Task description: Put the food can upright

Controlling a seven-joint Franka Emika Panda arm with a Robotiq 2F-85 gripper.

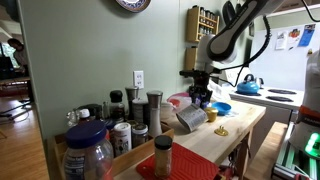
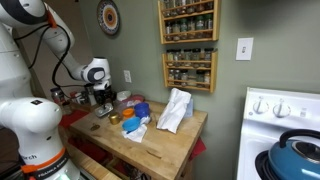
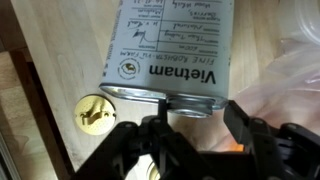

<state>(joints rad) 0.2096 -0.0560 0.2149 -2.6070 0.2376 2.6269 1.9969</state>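
The can still leans tilted, so my gripper needs to lift the can's metal end, carry it toward the dark-lidded jars, over the can's body [image 1: 190,118] [image 3: 172,42], and then open.
The food can [image 1: 190,119] is a silvery metal can with a pale label. It is held tilted above the wooden counter [image 1: 235,125]. In the wrist view it [image 3: 170,40] fills the top, label side up, with its metal end rim between my fingers. My gripper [image 3: 195,112] comes down from above, and both fingertips touch that rim. In both exterior views the gripper [image 1: 201,99] [image 2: 100,100] sits at the can's raised end. The can itself shows as a silvery shape under the gripper, left of the gold jar, in the exterior view with the spice racks.
A small yellow round thing [image 3: 93,113] [image 1: 221,131] lies on the counter beside the can. A blue bowl [image 1: 221,108] stands behind it. Several dark-lidded jars [image 1: 120,125] crowd one end. A white bag [image 2: 175,110] stands mid-counter. A blue kettle [image 1: 248,84] sits on the stove.
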